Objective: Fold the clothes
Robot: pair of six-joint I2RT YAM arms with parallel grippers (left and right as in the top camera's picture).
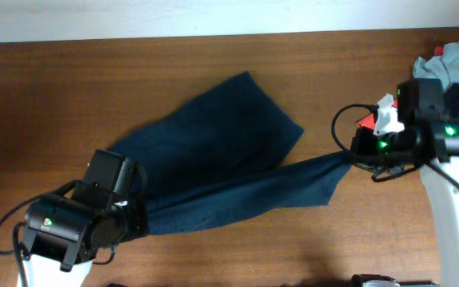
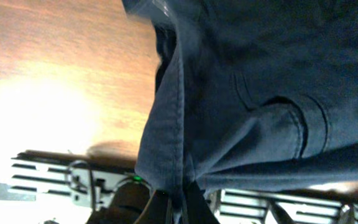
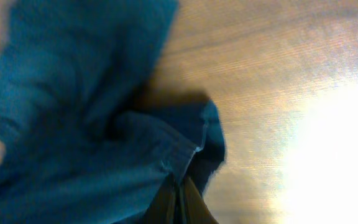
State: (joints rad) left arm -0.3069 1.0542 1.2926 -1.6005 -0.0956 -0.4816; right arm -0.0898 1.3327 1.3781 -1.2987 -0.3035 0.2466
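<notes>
My left gripper should next move outward and down, because the shorts' flat end (image 1: 128, 147) (image 2: 157, 14) lies outward of and below it, and release the pinched cloth along that end.
Dark navy-blue shorts (image 1: 213, 151) lie across the middle of the wooden table, one wide leg pointing to the back and the lower edge stretched out to the right. My left gripper (image 1: 140, 217) is shut on the cloth's left end; in the left wrist view the shorts (image 2: 260, 93) bunch into the pinched jaws of that gripper (image 2: 182, 204). My right gripper (image 1: 351, 155) is shut on the right tip. The right wrist view shows the shorts (image 3: 73, 118) with a hem corner pinched in that gripper (image 3: 180, 200).
A heap of other clothes (image 1: 455, 57), light grey on top with a red piece (image 1: 365, 121) showing, sits at the back right behind the right arm. Bare wooden table (image 1: 54, 88) surrounds the shorts. A white wall runs along the far edge.
</notes>
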